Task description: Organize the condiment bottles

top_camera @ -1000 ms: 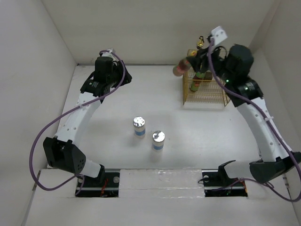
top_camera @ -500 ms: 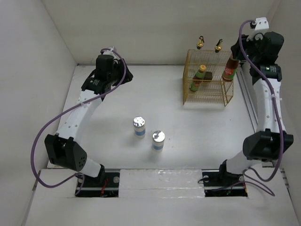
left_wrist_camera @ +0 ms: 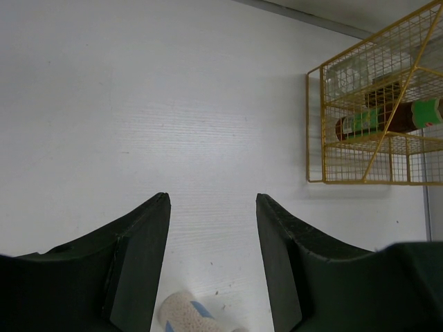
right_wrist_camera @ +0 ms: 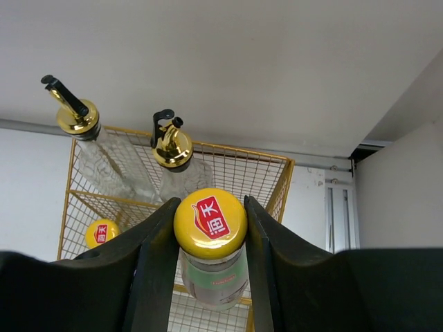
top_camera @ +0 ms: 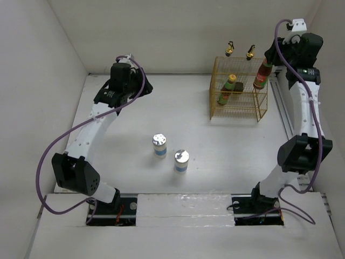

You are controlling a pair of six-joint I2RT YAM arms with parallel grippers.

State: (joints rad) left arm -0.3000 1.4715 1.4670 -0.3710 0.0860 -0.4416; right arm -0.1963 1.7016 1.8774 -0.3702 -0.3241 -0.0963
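Note:
I will next move my right gripper down to the left in the top view and release the yellow cap, because the rack space beside the leaning bottle is below on that side.
My right gripper (top_camera: 272,65) (right_wrist_camera: 210,225) is shut on the yellow cap of a red-brown sauce bottle (top_camera: 261,76) (right_wrist_camera: 211,259) with a green label, held at the right end of the yellow wire rack (top_camera: 237,110). A second sauce bottle (top_camera: 227,89) (right_wrist_camera: 100,232) leans inside the rack. Two clear glass bottles with gold pourer tops (top_camera: 230,50) (top_camera: 250,53) (right_wrist_camera: 73,117) (right_wrist_camera: 171,145) stand at the rack's back. Two white silver-lidded jars (top_camera: 159,144) (top_camera: 181,160) stand mid-table. My left gripper (top_camera: 141,86) (left_wrist_camera: 211,207) is open and empty at the far left.
White walls close in the table at the back and both sides. A grey rail (top_camera: 281,108) runs along the table's right edge beside the rack. In the left wrist view the rack (left_wrist_camera: 374,117) is at the upper right and a white jar (left_wrist_camera: 183,315) at the bottom.
The right arm swung from above the rack's left end across to its right end carrying the sauce bottle. The left arm has not moved.

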